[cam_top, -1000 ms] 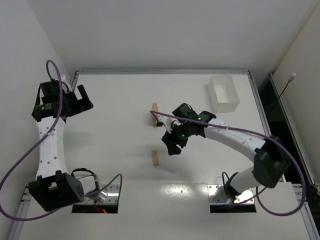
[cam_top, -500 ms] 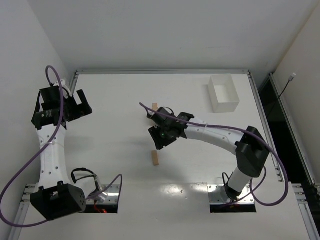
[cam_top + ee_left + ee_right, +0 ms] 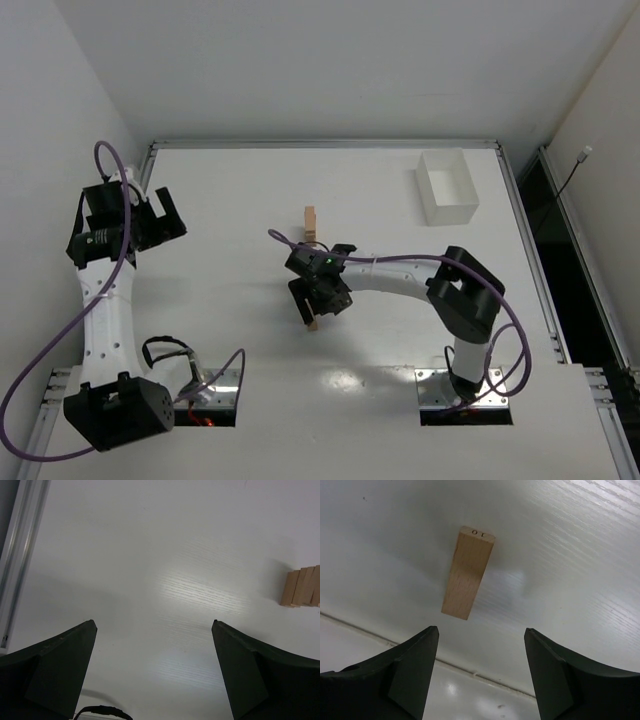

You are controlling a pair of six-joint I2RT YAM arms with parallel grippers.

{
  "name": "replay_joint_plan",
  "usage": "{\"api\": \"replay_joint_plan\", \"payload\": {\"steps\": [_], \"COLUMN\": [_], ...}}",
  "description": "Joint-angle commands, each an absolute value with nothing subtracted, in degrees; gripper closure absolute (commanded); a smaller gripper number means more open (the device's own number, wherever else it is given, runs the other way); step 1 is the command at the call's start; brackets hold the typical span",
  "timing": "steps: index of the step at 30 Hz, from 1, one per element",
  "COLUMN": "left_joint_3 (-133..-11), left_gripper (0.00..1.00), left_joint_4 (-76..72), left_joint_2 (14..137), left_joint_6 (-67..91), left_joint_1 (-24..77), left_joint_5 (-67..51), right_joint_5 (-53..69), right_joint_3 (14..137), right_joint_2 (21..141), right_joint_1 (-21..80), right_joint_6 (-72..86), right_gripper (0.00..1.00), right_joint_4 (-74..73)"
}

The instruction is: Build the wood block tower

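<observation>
The right gripper moves down and toward the left in the wrist view onto the loose block's middle (image 3: 467, 576) next, as the block lies nearer one finger.
A small stack of wood blocks (image 3: 310, 222), the tower, stands at mid-table; in the left wrist view its blocks (image 3: 301, 586) show at the right edge. One loose wood block (image 3: 468, 572) lies flat on the table, its end marked with digits. My right gripper (image 3: 480, 629) hovers open just short of it, with nothing between the fingers. From above, the right gripper (image 3: 312, 305) covers most of that block (image 3: 313, 326). My left gripper (image 3: 168, 212) is wide open and empty at the far left, well away from the blocks, and the left wrist view shows it (image 3: 154, 625) over bare table.
A white rectangular bin (image 3: 447, 187) stands at the back right. A raised metal rail (image 3: 320, 144) runs along the table's far edge, and another rail (image 3: 15, 560) along its left side. Purple cables loop off both arms.
My right arm has swung left and toward the near edge, from beside the stack to over the loose block. Its jaws widened a little. The left arm barely shifted.
</observation>
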State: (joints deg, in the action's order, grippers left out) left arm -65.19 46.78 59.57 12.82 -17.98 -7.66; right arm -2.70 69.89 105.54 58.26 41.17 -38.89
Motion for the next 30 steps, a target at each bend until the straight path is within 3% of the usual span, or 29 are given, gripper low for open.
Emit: {"api": "replay_joint_plan", "payload": {"steps": [1,5,9,16,20,24,30], "left_joint_3": [-63.9,-63.4,-63.4,-62.8,-62.8,-62.8,-62.3], "left_gripper": [0.00,0.00,0.00,0.00,0.00,0.00,0.00], "left_joint_4": [44.4,43.9,43.9,43.2,43.2,43.2,42.7], "left_joint_2": [58.1,58.1,58.6,59.2,59.7,60.2,60.2], "left_joint_6": [13.4,13.4,13.4,12.9,12.9,12.9,12.9], "left_joint_1": [-17.6,-17.6,-17.6,-17.6,-17.6,-17.6,-17.6], "left_joint_5": [-7.5,-7.5,-7.5,-7.5,-6.9,-6.9,-6.9], "right_joint_5": [-2.0,-1.4,-1.4,-1.4,-1.4,-1.9,-3.1], "right_joint_3": [70.1,72.3,73.6,75.8,76.4,77.5,77.5], "right_joint_2": [107.0,109.3,110.6,113.1,114.2,114.8,114.8], "right_joint_1": [58.7,58.7,58.7,58.7,58.7,58.7,58.7], "right_joint_6": [44.9,45.4,46.0,46.5,46.5,46.5,46.5], "right_gripper": [0.34,0.34,0.43,0.45,0.51,0.59,0.81], "right_joint_4": [-36.7,-35.9,-35.2,-34.7,-34.7,-34.7,-35.2]}}
